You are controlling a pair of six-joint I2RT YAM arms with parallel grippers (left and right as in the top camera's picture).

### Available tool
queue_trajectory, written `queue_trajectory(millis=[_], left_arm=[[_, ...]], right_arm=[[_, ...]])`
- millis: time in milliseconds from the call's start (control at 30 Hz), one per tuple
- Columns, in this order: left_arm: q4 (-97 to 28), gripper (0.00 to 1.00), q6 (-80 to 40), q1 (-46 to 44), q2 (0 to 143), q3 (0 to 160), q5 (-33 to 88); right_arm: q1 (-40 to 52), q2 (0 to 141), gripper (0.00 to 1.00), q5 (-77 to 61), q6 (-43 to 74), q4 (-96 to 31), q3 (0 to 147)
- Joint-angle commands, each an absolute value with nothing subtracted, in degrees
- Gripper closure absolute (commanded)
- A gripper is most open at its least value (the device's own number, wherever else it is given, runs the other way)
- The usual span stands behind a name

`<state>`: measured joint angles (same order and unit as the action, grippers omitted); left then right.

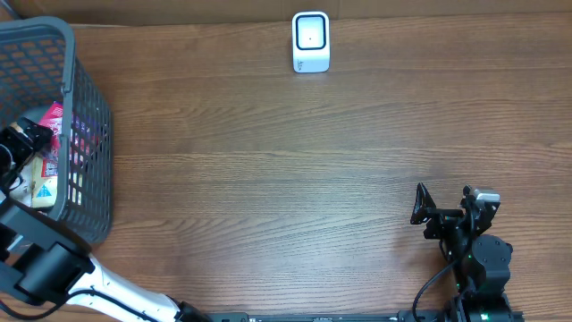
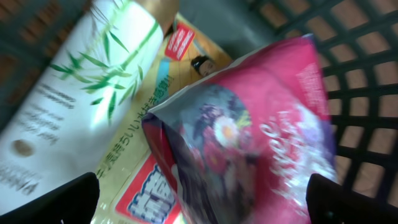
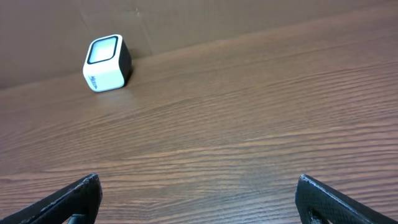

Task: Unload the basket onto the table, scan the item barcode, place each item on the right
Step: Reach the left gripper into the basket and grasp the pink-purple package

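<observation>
The pink floral pouch [image 2: 261, 143] gets my left gripper next, coming down and closing on its edge over the yellow packet [image 2: 170, 163]. That side of the pouch lies clear of the basket's mesh side.
The white barcode scanner [image 1: 310, 42] stands at the table's far edge, and the right wrist view shows the scanner [image 3: 107, 62] at upper left. Items lie in the grey basket [image 1: 89, 134]. My left gripper [image 1: 25, 143] reaches down into it, open. Up close, a pink floral pouch [image 2: 261, 143] lies between the wide-apart fingers [image 2: 56, 202] of the left gripper [image 2: 202, 205], which do not press on it. Under it is a yellow packet with a red label [image 2: 149, 186], and on the left a white pack printed with bamboo leaves [image 2: 81, 93]. My right gripper [image 1: 444, 199] hovers open over bare wood.
The basket's mesh wall [image 2: 367, 93] rises close on the right of the pouch. The left arm [image 1: 54, 264] runs from the front left corner up to the basket. Brown wooden tabletop [image 3: 249, 112] stretches between the right gripper [image 3: 199, 199] and the scanner.
</observation>
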<state>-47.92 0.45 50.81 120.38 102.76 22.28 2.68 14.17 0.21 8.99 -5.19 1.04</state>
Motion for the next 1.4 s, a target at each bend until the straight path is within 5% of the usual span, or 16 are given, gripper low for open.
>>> queue_trajectory(millis=[0, 200, 367, 433, 600, 1367], left_arm=[[-47.3, 0.04, 1.7, 49.7, 122.3, 103.9, 22.4], [-46.0, 0.14, 1.7, 48.7, 122.5, 103.9, 21.1], [-46.0, 0.37, 1.1, 48.3, 122.5, 103.9, 19.5], [-46.0, 0.48, 1.1, 48.3, 122.6, 103.9, 19.5], [-46.0, 0.96, -1.8, 48.3, 122.5, 103.9, 19.3], [-60.5, 0.96, -18.1, 47.2, 104.7, 119.4, 7.5]], right_arm=[[2.9, 14.4, 0.0, 0.3, 9.1, -4.8, 0.5], [2.9, 14.4, 0.0, 0.3, 9.1, -4.8, 0.5], [2.9, 14.4, 0.0, 0.3, 9.1, -4.8, 0.5], [2.9, 14.4, 0.0, 0.3, 9.1, -4.8, 0.5], [2.9, 14.4, 0.0, 0.3, 9.1, -4.8, 0.5], [2.9, 14.4, 0.0, 0.3, 9.1, -4.8, 0.5]])
